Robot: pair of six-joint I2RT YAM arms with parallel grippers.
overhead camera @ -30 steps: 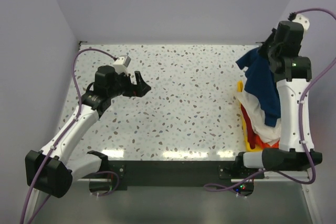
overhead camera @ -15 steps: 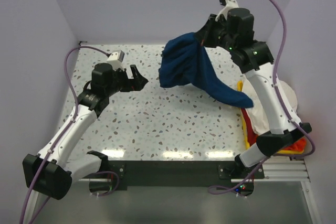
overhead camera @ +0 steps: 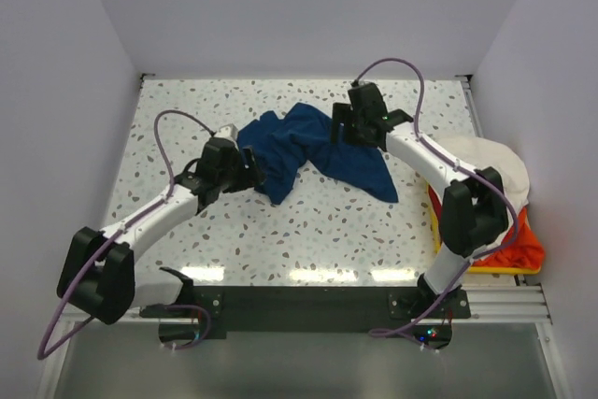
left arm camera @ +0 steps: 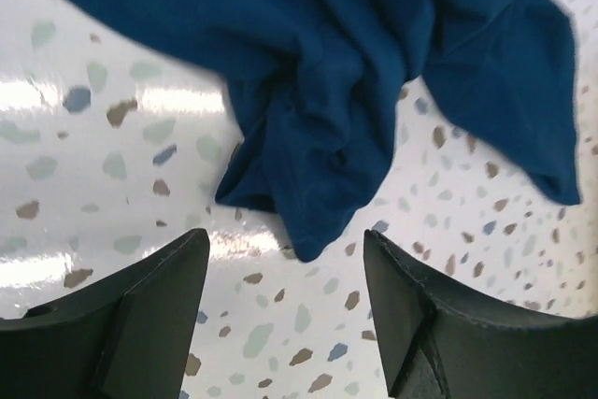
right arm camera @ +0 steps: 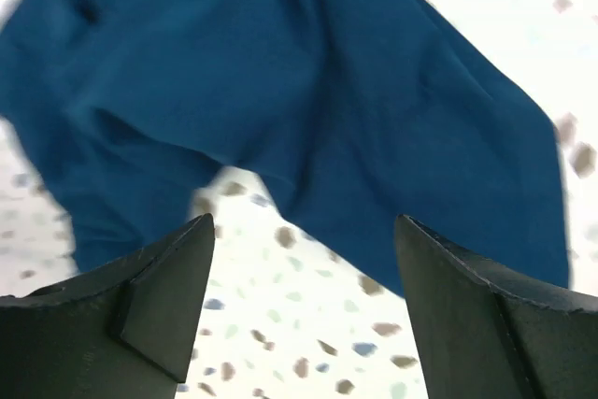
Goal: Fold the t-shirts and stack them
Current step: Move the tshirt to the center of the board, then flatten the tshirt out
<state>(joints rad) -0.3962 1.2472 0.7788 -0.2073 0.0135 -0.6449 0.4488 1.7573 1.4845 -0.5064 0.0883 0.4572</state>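
My right gripper should go back down toward the bin and onto the navy t-shirt's flat corner (overhead camera: pixel 388 191) (right arm camera: pixel 551 263), because the corner is below and back of my gripper, clear of the t-shirt's crumpled middle.
A navy blue t-shirt (overhead camera: pixel 308 149) lies crumpled on the speckled table (overhead camera: pixel 187 109) near its middle. My left gripper (overhead camera: pixel 252 173) is at the shirt's left edge, low over the table. Its jaws are open, with a fold of the navy t-shirt (left arm camera: pixel 318 128) lying on the table just ahead of the left gripper (left arm camera: pixel 285 242) and only tabletop between the fingers. At the shirt's upper right my right gripper (overhead camera: pixel 339 126) is open and holds nothing. In its wrist view the navy t-shirt (right arm camera: pixel 308 81) spreads beyond the right gripper (right arm camera: pixel 305 223). A cream-white t-shirt (overhead camera: pixel 481 161) and an orange-red t-shirt (overhead camera: pixel 512 248) lie heaped at the right.
A yellow plastic bin (overhead camera: pixel 436 226) holds the heap at the table's right edge, beside the right arm's base. Grey walls close in the table at the back and both sides. Bare tabletop shows on the left and along the front.
The right arm swung the navy t-shirt from above the bin to the table's middle and opened, letting it drop. The left arm moved down to the shirt's left edge.
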